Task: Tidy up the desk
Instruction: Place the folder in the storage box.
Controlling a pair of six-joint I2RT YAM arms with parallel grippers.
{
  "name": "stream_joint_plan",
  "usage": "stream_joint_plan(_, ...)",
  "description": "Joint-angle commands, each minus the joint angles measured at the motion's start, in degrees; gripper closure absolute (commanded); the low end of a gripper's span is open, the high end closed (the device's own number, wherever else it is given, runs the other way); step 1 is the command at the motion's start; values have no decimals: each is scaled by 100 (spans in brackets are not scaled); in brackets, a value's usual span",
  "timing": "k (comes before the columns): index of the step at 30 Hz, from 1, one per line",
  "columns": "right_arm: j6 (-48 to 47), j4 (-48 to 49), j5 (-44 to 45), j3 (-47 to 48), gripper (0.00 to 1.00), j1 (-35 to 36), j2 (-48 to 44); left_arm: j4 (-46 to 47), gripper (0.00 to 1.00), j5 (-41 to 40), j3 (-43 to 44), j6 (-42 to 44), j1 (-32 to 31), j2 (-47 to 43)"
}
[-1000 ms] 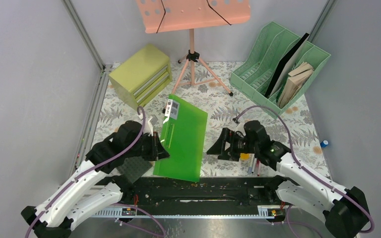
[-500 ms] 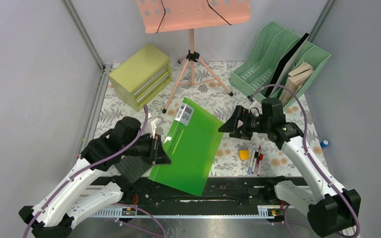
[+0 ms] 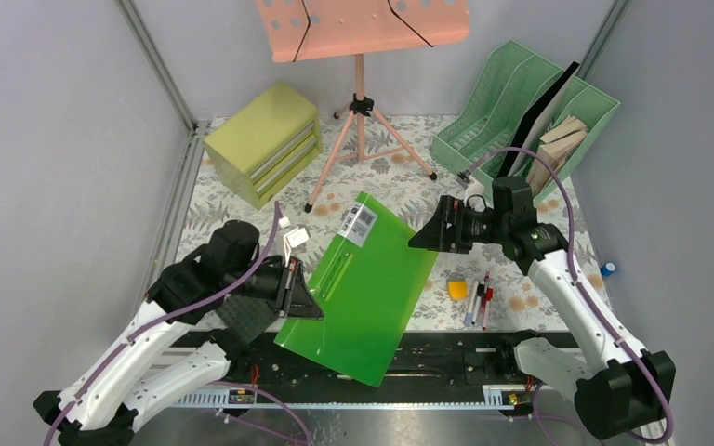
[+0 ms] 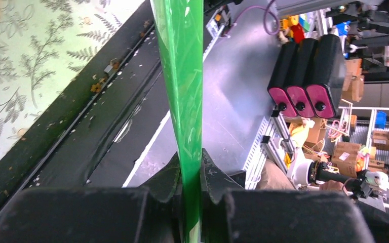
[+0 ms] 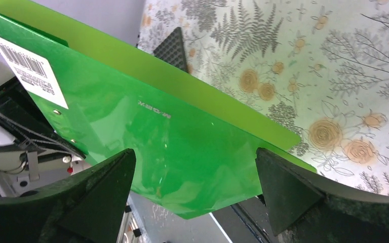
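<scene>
The robot's right gripper will next move back with a turn of the wrist onto the folder's loose edge (image 3: 430,269) (image 5: 242,199), because that edge runs crosswise in front of the gripper's open fingers.
The desk (image 3: 400,190) has a whitish fern-and-flower print. My left gripper (image 3: 303,299) is shut on the left edge of a bright green folder (image 3: 363,283) with a barcode label, held up tilted over the desk's near edge. In the left wrist view the folder's edge (image 4: 186,86) runs up between the closed fingers (image 4: 168,178). My right gripper (image 3: 428,232) is open at the folder's upper right corner, not holding it. In the right wrist view the folder (image 5: 172,147) lies beyond the gripper (image 5: 195,177).
An olive-yellow drawer cabinet (image 3: 265,141) stands back left, a pink music stand (image 3: 361,121) back middle, a mint file rack (image 3: 525,121) with books back right. Pens (image 3: 479,299) and a yellow block (image 3: 457,289) lie front right. A dark mat (image 3: 249,318) lies under the left arm.
The left gripper has swung the folder rightward and turned it clockwise. The right arm has risen from the desk and moved back, to the folder's upper right corner.
</scene>
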Motion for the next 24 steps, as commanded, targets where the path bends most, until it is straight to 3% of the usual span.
stream_joint_plan(1,-42,556,-533,-105,4,-28,-326,1121,100,1026,-66,-109,1,-247)
stream_joint_plan(9,-656,-229,603,121,4,-37,-783,1148,100,1406,-118,-31,2,-357)
stream_joint_plan(13,-862,-383,760,144,3,-37,-911,1197,100,1465,-139,-17,-3,-433)
stream_joint_plan(18,-916,-303,288,139,3,-32,-873,1524,100,1671,-174,-104,-1,-453)
stream_joint_plan(24,-105,717,-1203,-190,7,-41,-980,1521,100,1303,-349,-38,-4,-402)
